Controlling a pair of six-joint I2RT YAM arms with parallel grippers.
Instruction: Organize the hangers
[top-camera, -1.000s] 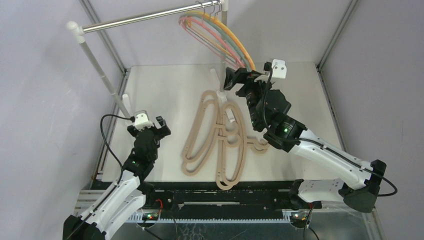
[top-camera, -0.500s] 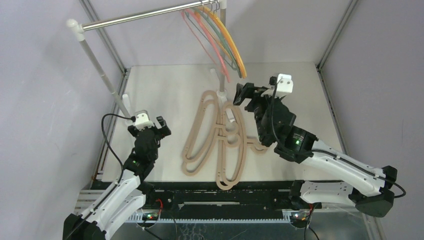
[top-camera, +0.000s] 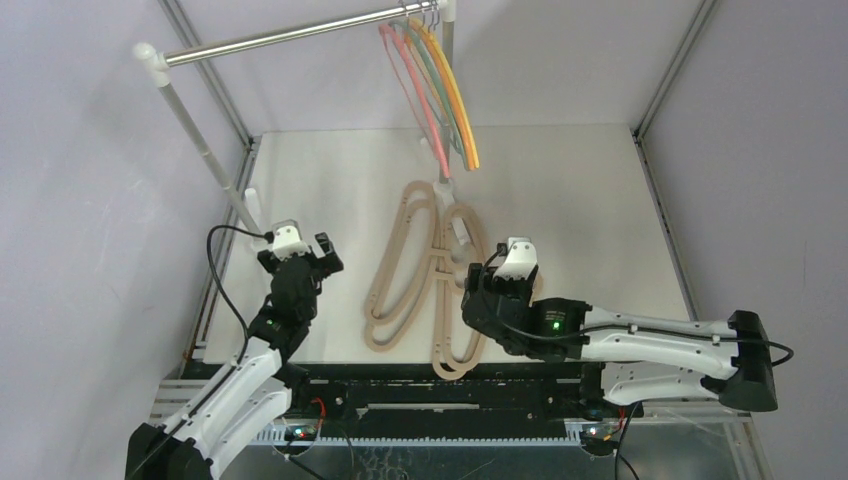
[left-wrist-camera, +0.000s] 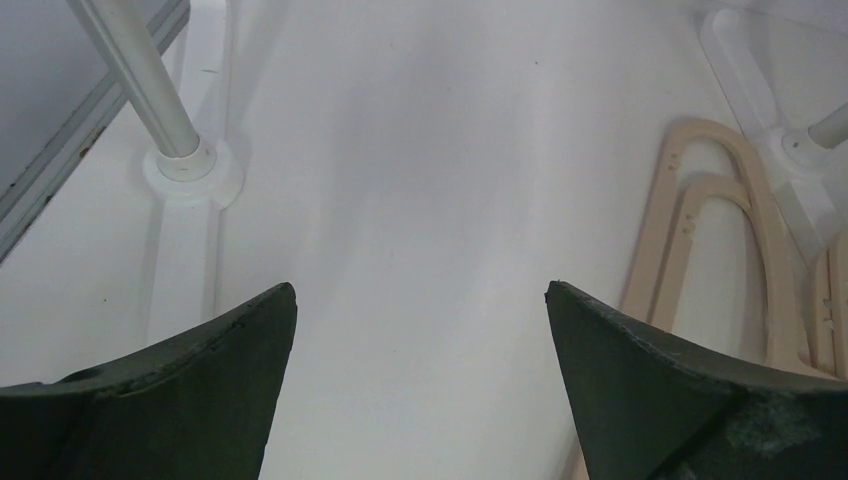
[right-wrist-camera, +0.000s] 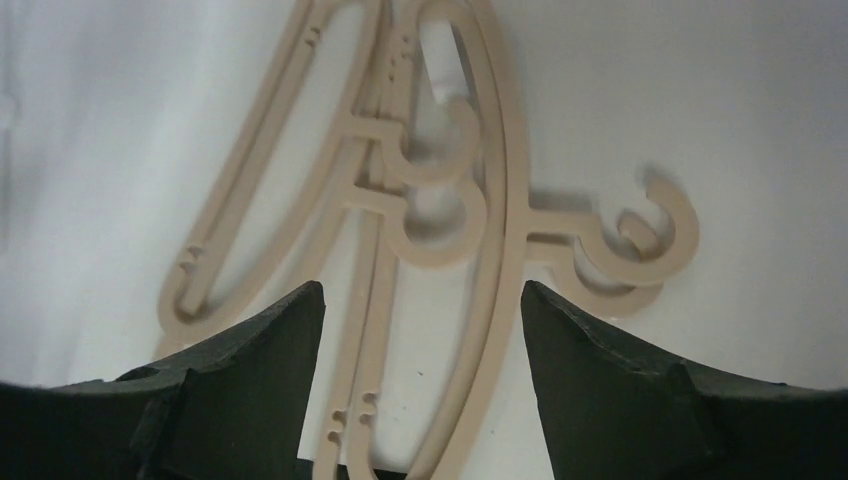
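Note:
The table below my left gripper is bare, so I should swing this gripper to the right in the top view and down onto the bar on the hook side of a tan hanger.
Several thin coloured hangers (top-camera: 440, 85), pink, green, yellow and orange, hang by wire hooks at the right end of the silver rail. Several tan hangers (top-camera: 420, 270) lie overlapped flat on the table's middle. They also show in the right wrist view (right-wrist-camera: 500, 180) and at the right edge of the left wrist view (left-wrist-camera: 700, 200). My right gripper (top-camera: 490, 290) is open and empty, well above the near part of the tan hangers, its jaws (right-wrist-camera: 420, 290) not yet around any. My left gripper (top-camera: 298, 258) is open and empty (left-wrist-camera: 420, 290) over bare table left of the tan hangers.
The silver rail (top-camera: 280, 35) stands on white posts. The left post's base (left-wrist-camera: 190, 170) is just ahead-left of my left gripper. The right post's white foot (top-camera: 440, 165) stands among the far ends of the tan hangers. Grey walls enclose the white table (top-camera: 600, 200).
My right arm pulled back from the coloured hangers' lower ends and came down over the tan hangers. The coloured hangers swung back and hang steeper. The left arm has not moved.

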